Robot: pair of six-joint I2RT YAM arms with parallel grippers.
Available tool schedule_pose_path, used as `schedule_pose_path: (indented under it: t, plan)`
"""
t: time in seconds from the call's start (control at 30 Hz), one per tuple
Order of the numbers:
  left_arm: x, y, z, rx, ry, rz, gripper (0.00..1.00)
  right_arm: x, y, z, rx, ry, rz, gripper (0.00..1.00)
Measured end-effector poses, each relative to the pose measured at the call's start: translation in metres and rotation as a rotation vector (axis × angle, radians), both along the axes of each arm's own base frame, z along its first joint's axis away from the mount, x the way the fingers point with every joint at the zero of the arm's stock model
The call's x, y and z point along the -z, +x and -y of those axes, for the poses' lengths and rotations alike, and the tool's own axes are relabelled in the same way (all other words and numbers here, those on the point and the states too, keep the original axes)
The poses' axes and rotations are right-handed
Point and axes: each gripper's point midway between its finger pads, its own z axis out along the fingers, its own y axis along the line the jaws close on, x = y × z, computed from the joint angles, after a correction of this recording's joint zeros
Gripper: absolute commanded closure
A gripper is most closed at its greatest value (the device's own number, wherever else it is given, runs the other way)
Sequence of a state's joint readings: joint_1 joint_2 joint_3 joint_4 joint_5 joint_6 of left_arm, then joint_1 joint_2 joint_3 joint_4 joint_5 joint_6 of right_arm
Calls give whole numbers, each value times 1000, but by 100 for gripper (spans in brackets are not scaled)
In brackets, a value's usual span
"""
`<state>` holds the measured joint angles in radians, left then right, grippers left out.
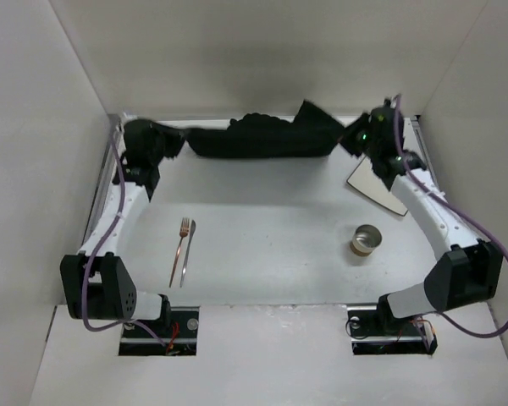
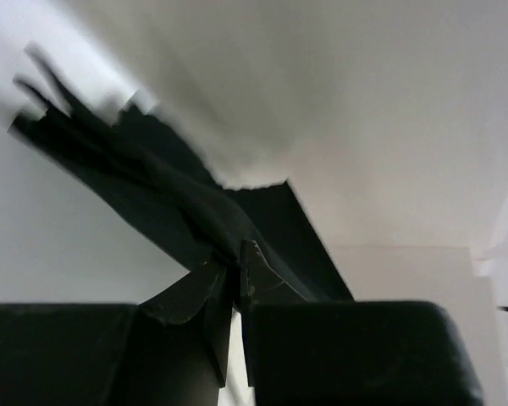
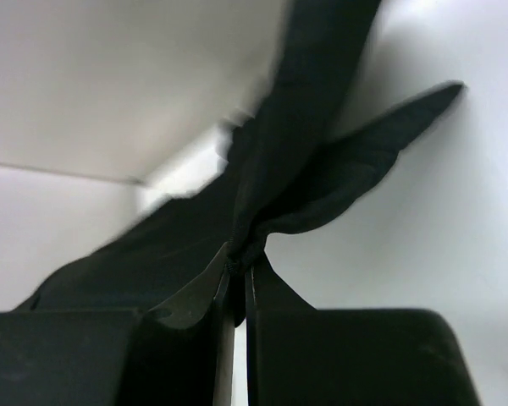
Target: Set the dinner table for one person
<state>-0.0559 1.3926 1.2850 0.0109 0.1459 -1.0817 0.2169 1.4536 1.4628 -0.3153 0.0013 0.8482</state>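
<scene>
Next, my right gripper draws back and down to bare tabletop [image 1: 334, 216] beside the cup, spreading the bunched placemat, and releases it there.
A black cloth placemat [image 1: 258, 137] hangs bunched and stretched along the far edge of the white dinner table [image 1: 271, 245], held up between both arms. My left gripper [image 1: 157, 145] is shut on its left end; the left wrist view shows the cloth [image 2: 178, 199] pinched between the fingertips. My right gripper [image 1: 356, 135] is shut on its right end, and the right wrist view shows a fold [image 3: 296, 169] clamped in the jaws. A copper fork [image 1: 180, 248] and a knife [image 1: 188, 251] lie side by side at the left. A white plate [image 1: 374, 188] lies at the far right, partly under the right arm.
A small metal cup [image 1: 366, 240] stands on the right side of the table, in front of the plate. White walls close in the table at the back and both sides.
</scene>
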Motion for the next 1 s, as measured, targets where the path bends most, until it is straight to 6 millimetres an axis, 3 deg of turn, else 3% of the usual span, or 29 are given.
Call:
schedule_pose_path:
  t: [0.1,0.17,0.2,0.23,0.3,0.37,0.5,0.63,0.7,0.83,1.0]
  plan:
    - [108,-26,1,15,-2,-161,95,114,-23,2,-14,-27,-186,100]
    - [191,-61,3,29,-10,-323,95,188,-50,4,-27,-45,-334,100]
    - [224,-81,4,37,-16,-400,95,219,-67,6,-34,-51,-406,100]
    - [256,-105,5,46,-23,-479,94,242,-83,7,-42,-53,-465,100]
    - [283,-138,5,53,-32,-548,94,269,-105,7,-55,-43,-536,100]
    - [281,-150,4,53,-36,-521,93,275,-113,7,-58,-29,-541,99]
    - [252,-148,3,53,-39,-371,92,262,-119,11,-47,-9,-485,97]
    - [254,-160,2,53,-37,-353,88,259,-128,16,-28,3,-477,89]
    - [260,-164,1,50,-29,-370,80,263,-134,18,-18,0,-496,81]
    - [263,-170,-3,43,-7,-387,62,273,-147,22,-7,-16,-561,54]
    - [242,-168,-5,33,26,-362,62,264,-161,25,-14,-60,-581,42]
